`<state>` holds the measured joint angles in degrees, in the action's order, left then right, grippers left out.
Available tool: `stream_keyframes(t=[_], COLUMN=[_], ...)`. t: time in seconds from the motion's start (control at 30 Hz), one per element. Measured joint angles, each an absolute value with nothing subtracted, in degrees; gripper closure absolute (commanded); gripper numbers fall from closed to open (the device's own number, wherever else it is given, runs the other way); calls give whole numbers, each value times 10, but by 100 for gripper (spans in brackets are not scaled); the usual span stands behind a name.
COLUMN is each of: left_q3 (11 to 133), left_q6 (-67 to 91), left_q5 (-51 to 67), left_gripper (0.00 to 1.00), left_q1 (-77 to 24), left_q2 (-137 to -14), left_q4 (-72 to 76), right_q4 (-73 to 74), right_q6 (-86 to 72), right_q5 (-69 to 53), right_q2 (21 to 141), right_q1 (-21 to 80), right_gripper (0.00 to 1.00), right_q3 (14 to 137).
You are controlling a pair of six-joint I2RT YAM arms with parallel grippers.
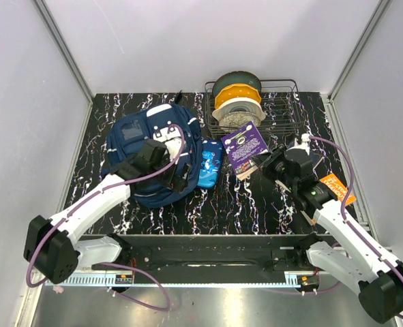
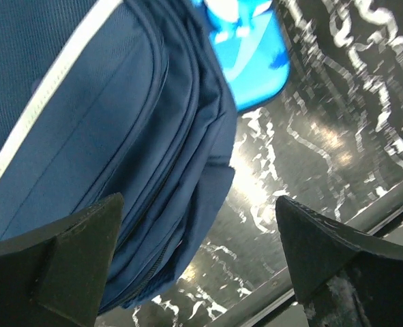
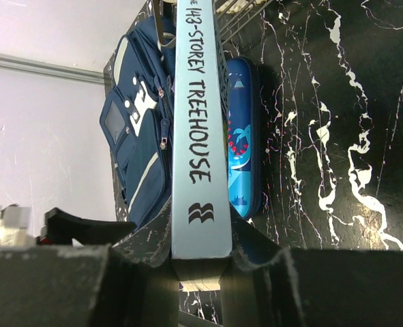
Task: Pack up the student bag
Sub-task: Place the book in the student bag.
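Note:
My left gripper's fingers are above the zippered edge of the bag, so next it will come down a little onto the fold of navy fabric [image 1: 180,190] there.
The student bag [image 1: 146,146], a navy backpack with a white stripe, lies at the left middle of the table. My left gripper [image 1: 172,165] hovers over its right edge, open; in the left wrist view [image 2: 198,252] the bag's zippered side [image 2: 106,129] lies under the left finger, with nothing gripped. My right gripper [image 1: 266,165] is shut on a purple-covered book [image 1: 245,146]. In the right wrist view [image 3: 201,252] the book's pale blue spine [image 3: 198,122] reads "Storey Treehouse" and points toward the bag [image 3: 140,136].
A bright blue patterned pencil case [image 1: 209,163] lies against the bag's right side, also in both wrist views [image 2: 252,61] [image 3: 243,136]. A wire rack [image 1: 283,109] with plates and bowls stands at the back. An orange booklet [image 1: 339,189] lies at the right.

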<state>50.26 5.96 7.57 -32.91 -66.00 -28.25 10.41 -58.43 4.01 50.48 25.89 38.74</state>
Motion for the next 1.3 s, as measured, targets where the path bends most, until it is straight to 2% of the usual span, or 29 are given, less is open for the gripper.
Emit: stream_keyframes(t=[0.17, 0.43, 0.63, 0.87, 1.1, 1.13, 1.3], left_q3=[515, 544, 562, 562, 563, 563, 564], left_q6=[28, 13, 10, -1, -2, -2, -1], left_q5=[53, 41, 27, 19, 16, 16, 10], left_gripper=[5, 26, 34, 56, 61, 68, 88], left_q1=[-332, -340, -342, -342, -342, -342, -343], left_q2=[-714, -753, -790, -801, -810, -812, -818], left_q4=[-329, -351, -351, -361, -361, -361, -364], right_q4=[110, 121, 120, 120, 120, 120, 120], right_q6=[-580, -577, -576, -576, -576, -576, -576], right_q5=[38, 34, 27, 20, 18, 18, 14], right_q2=[501, 507, 508, 508, 515, 516, 517], right_q1=[258, 258, 258, 257, 257, 256, 254], right_gripper=[100, 100, 100, 100, 100, 100, 100], right_q3=[387, 387, 387, 386, 386, 386, 386])
